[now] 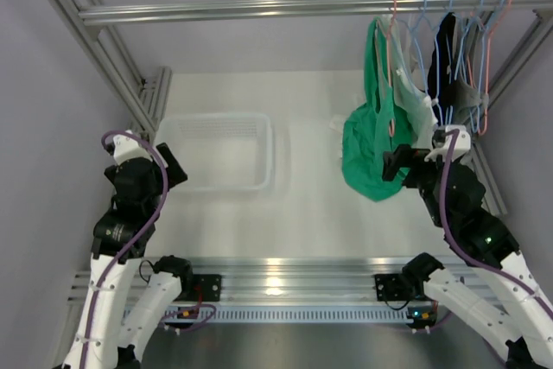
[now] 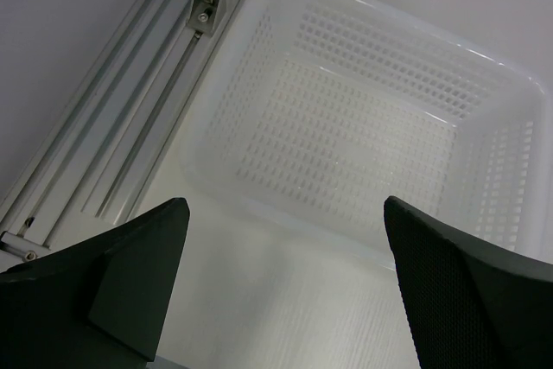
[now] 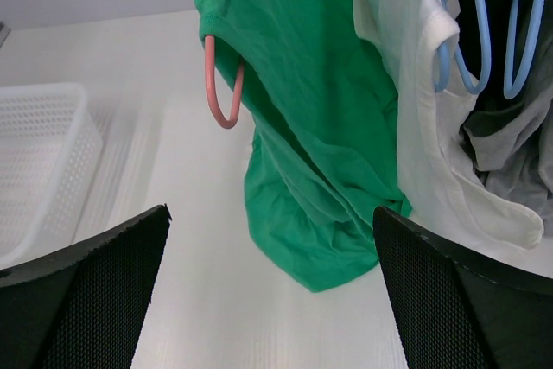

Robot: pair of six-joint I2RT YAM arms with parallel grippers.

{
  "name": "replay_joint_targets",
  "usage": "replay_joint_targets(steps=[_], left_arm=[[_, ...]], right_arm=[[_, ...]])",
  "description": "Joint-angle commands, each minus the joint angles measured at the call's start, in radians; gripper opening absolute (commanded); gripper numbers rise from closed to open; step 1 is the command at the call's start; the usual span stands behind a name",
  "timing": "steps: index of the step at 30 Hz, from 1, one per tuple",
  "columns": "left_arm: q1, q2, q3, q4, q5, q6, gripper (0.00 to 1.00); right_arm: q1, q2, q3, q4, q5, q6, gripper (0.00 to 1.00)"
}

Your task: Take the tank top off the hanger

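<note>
I will next lift my right gripper and reach outward to the near side of the pink hanger, below its neck, because the hanger hooks over the bar above my open fingers.
A green tank top [image 1: 370, 140] hangs on a pink hanger [image 1: 390, 49] from the rail at the top right, its lower end bunched near the table. In the right wrist view the green top [image 3: 315, 153] fills the middle, and a pink hanger loop [image 3: 221, 84] sticks out of its arm hole. My right gripper [image 1: 403, 162] is open and empty, just in front of the top's lower part; the top lies ahead of my open jaws [image 3: 270, 287]. My left gripper [image 1: 168, 166] is open and empty at the near left edge of the basket [image 2: 285, 257].
A white mesh basket [image 1: 216, 181] stands left of centre on the table and fills the left wrist view [image 2: 259, 58]. Several more garments on blue and pink hangers [image 1: 454, 58] hang right of the green top. A metal rail [image 1: 259, 9] crosses the top; slanted frame posts [image 1: 95, 49] stand at both sides.
</note>
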Motion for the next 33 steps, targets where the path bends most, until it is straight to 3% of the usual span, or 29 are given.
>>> replay_joint_targets(steps=[1, 9, 15, 22, 29, 33], left_arm=[[0.005, -0.008, -0.001, 0.051, -0.003, -0.010, 0.99], [0.005, -0.010, -0.006, 0.051, 0.015, -0.008, 0.99], [0.005, 0.000, -0.007, 0.051, 0.056, -0.007, 0.99], [0.003, 0.004, -0.010, 0.054, 0.084, -0.005, 0.99], [-0.005, 0.004, -0.012, 0.053, 0.112, -0.005, 0.99], [-0.015, 0.007, -0.012, 0.054, 0.119, -0.005, 0.99]], right_arm=[[0.002, -0.010, 0.037, -0.004, -0.006, -0.018, 0.99], [0.000, 0.047, 0.105, -0.007, -0.074, -0.046, 0.99], [0.000, 0.263, 0.311, -0.078, -0.099, -0.145, 0.98], [-0.015, 0.427, 0.511, -0.102, -0.068, -0.227, 0.84], [-0.225, 0.616, 0.717, -0.105, -0.253, -0.299, 0.70], [-0.284, 0.740, 0.807, -0.118, -0.359, -0.325, 0.68]])
